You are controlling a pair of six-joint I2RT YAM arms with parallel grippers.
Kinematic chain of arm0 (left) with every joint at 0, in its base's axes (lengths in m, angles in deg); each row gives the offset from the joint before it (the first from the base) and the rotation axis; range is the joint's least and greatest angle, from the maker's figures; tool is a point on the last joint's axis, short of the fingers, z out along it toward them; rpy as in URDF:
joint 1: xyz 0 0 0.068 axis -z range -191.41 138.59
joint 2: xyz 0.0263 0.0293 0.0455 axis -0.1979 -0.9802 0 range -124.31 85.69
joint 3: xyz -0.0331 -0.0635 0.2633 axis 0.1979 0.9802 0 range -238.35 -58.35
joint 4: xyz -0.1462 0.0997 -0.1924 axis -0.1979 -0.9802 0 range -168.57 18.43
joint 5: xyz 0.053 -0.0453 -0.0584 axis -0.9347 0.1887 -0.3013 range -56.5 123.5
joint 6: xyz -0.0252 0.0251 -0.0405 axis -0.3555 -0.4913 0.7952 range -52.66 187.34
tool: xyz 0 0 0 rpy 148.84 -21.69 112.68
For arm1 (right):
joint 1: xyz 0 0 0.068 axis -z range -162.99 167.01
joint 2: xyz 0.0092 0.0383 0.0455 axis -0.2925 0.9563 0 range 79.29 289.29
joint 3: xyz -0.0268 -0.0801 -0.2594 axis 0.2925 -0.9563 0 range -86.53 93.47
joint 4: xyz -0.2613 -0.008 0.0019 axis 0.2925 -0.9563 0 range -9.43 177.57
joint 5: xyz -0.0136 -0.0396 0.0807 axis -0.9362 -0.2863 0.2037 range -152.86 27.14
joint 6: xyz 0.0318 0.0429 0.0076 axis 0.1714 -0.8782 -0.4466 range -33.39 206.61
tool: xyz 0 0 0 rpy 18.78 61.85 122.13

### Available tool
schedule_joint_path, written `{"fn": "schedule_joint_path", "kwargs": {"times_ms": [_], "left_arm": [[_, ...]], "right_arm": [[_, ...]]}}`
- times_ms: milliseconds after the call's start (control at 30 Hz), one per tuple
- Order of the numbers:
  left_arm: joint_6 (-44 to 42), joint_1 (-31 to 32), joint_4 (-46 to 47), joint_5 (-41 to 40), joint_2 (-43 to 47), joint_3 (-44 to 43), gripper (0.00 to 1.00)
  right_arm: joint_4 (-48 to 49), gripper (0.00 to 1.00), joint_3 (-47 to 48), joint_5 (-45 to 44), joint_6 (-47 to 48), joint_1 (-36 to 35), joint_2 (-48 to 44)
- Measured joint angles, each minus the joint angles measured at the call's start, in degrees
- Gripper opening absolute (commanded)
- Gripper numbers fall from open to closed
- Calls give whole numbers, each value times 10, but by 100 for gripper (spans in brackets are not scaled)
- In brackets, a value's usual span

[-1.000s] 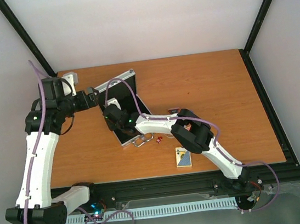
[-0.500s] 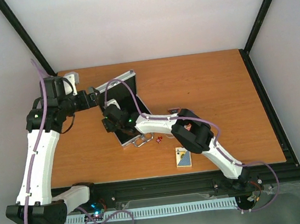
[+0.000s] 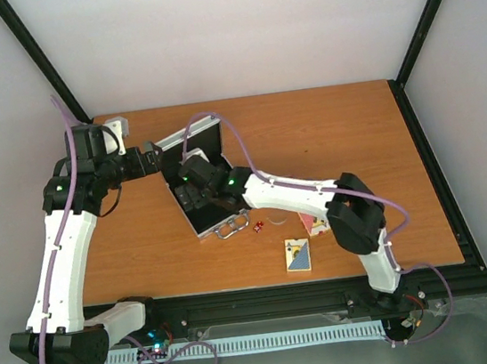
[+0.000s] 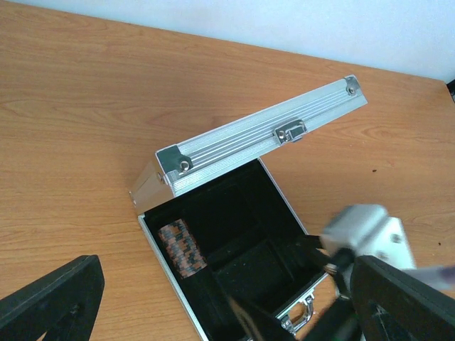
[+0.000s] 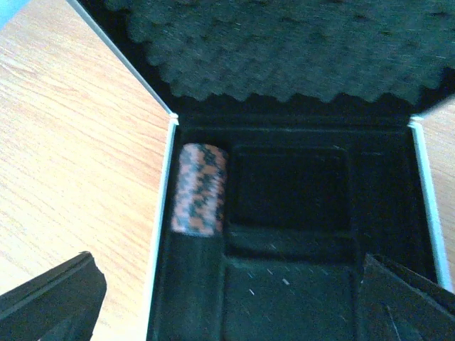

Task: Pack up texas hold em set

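The card pack is still outside the case. My right gripper will next move back and to the right in the top view and come down with its fingers on both sides of the blue-yellow card pack's far end.
The silver ribbed case stands open at the table's left centre, its lid raised and its black lining showing. A dark chip stack lies in the case's left slot. My right gripper hovers open over the case's interior with nothing between its fingers. My left gripper is open beside the lid's left end, apart from it. Red dice, a red card pack and a blue-yellow card pack lie on the table near the case's handle.
The wooden table ends at a black rail along the near edge. White walls and black frame posts enclose the far and side edges. The right arm's forearm stretches across the table toward the case.
My right gripper has opened and lifted a little off the case floor. The right arm's elbow has swung right, uncovering the red card pack. The left arm has barely moved.
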Motion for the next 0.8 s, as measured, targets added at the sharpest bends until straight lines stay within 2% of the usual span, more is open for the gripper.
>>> {"fn": "schedule_joint_path", "kwargs": {"times_ms": [300, 533, 800], "left_arm": [[-15, 0, -11, -5, 0, 0, 100], [-19, 0, -13, -10, 0, 0, 100], [-19, 0, -12, -7, -1, 0, 100]], "right_arm": [[-195, 100, -83, -22, -48, 10, -129], [-334, 100, -236, 23, -151, 27, -272], [-366, 100, -409, 126, -250, 27, -319]]}}
